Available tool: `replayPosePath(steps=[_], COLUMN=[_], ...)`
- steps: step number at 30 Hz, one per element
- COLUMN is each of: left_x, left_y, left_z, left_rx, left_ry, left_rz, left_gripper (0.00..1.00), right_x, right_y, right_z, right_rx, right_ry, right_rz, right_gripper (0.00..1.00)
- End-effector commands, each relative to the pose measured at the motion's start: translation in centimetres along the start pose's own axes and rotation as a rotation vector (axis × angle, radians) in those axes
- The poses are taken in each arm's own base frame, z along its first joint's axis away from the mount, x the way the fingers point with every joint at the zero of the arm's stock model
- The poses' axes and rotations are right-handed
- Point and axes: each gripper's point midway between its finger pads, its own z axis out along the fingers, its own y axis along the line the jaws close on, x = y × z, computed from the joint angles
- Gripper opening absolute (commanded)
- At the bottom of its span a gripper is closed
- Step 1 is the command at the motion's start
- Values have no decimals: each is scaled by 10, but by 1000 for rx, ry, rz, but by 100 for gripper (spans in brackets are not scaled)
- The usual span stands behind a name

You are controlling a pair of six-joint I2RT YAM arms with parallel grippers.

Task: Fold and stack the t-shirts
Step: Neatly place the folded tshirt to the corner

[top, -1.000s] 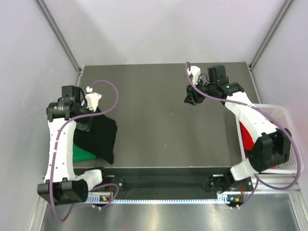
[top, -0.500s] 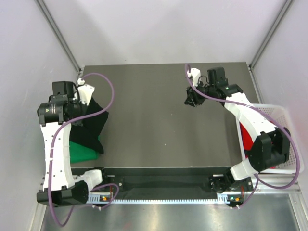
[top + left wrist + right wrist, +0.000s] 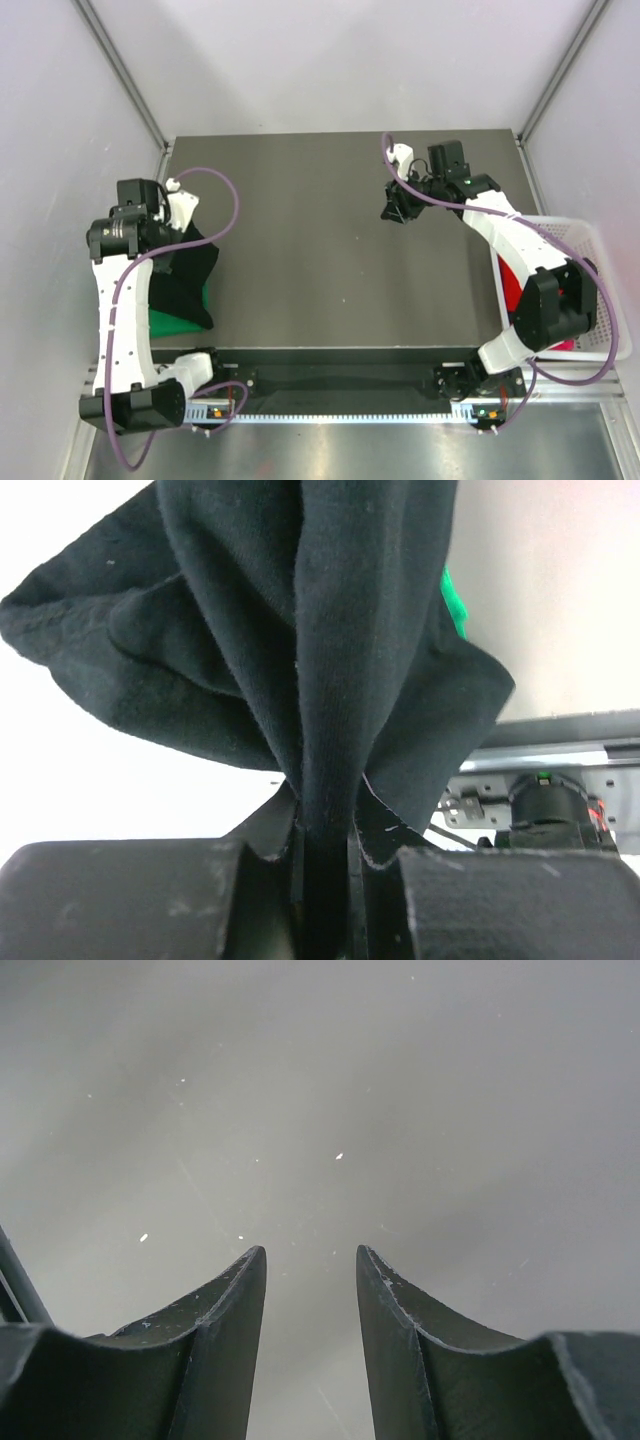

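Observation:
I should lower my left gripper and move it to the left in the top view to lay the black t-shirt on the green t-shirt.
My left gripper (image 3: pixel 172 243) is shut on the black t-shirt (image 3: pixel 186 285), which hangs bunched from it over the table's left edge. In the left wrist view the black cloth (image 3: pixel 300 630) is pinched between the jaws of the left gripper (image 3: pixel 325 825). A bright green t-shirt (image 3: pixel 168 322) lies under the black one at the near left; a sliver of green (image 3: pixel 455 605) shows in the left wrist view. My right gripper (image 3: pixel 393 207) is open and empty above the far right of the table, with only bare tabletop past the right gripper (image 3: pixel 310 1260). A red t-shirt (image 3: pixel 512 285) and a bit of a pink one (image 3: pixel 560 345) lie in the basket.
A white mesh basket (image 3: pixel 590 240) stands at the table's right edge beside the right arm. The dark grey table (image 3: pixel 320 260) is framed by metal posts and pale walls. The arms' bases and a metal rail (image 3: pixel 330 410) run along the near edge.
My left arm swung the black t-shirt left toward the table's edge over the green one, and the cloth now hangs narrower. The right gripper has hardly moved.

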Motion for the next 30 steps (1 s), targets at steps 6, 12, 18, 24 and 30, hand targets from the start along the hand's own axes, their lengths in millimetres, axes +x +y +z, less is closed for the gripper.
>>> replayPosePath(steps=[6,12,18,24,30], left_x=[50,58,59,73,97], left_y=[-4,16,31,46,62], left_z=[3,16,35,56,79], left_rx=[13,-103,-186,-266,-299], left_ry=[166,199,210,261,320], left_rz=[-17,-9,-10,-17,-90], left_gripper=[0,0,0,0,0], right_x=[-15,-15,-16,-14,-12], right_y=[-3,-4,-3,-2,-2], right_z=[-2,0,2,4,6], right_rx=[-4,-9,-18,-27,-34], right_ry=[-61,-61,-64,-62,-61], right_rz=[-40,-29,-27,-22,-14], right_gripper=[42,42,42,42,42])
